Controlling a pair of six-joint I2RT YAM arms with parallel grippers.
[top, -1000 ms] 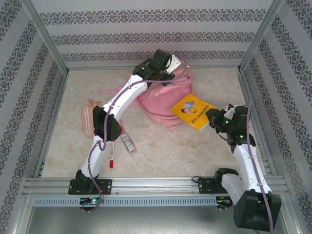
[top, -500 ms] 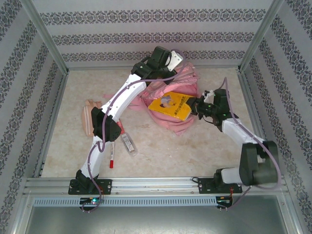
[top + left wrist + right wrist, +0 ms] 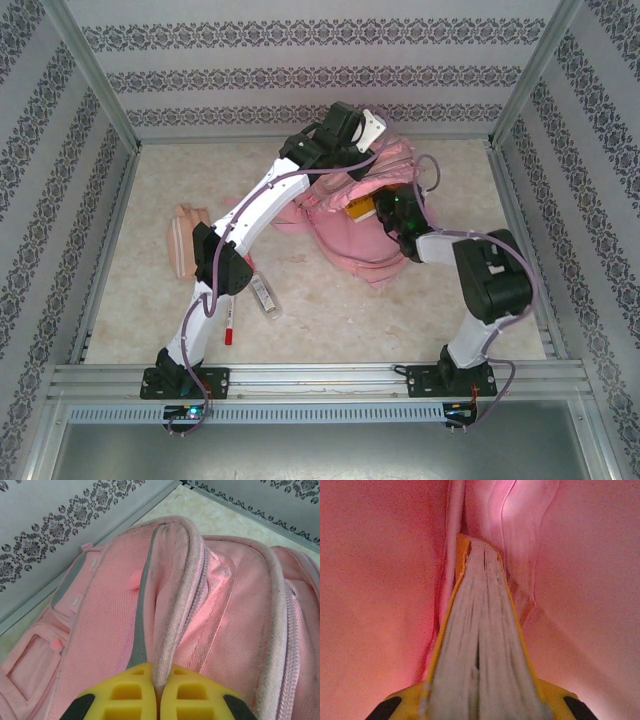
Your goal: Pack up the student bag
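Observation:
My left gripper has the zip-edged rim [image 3: 361, 181] [image 3: 162, 664] between its fingers. It should stay still while my right gripper reaches inside the opening, then open to let go.
The student bag [image 3: 355, 240], a large pink backpack, lies at the back middle of the table with its mouth held up. My left gripper [image 3: 348, 158] is shut on the zip-edged rim of the bag's opening [image 3: 172, 630], its yellow fingers [image 3: 125, 695] pinching the fabric. My right gripper [image 3: 385, 208] reaches into the opening, shut on a yellow-covered book [image 3: 358, 210]. In the right wrist view the book's page edges [image 3: 477, 620] run up between the jaws, with pink lining [image 3: 380, 580] all around.
A peach pencil pouch [image 3: 183, 240] lies at the left. A clear slim case [image 3: 262, 295] and a red pen [image 3: 229, 325] lie near the left arm's elbow. Patterned walls and an aluminium frame [image 3: 110, 110] close in the table.
My right arm has swung left and carried the yellow book from the open table into the bag's mouth. My left gripper has shifted slightly right, still holding the rim.

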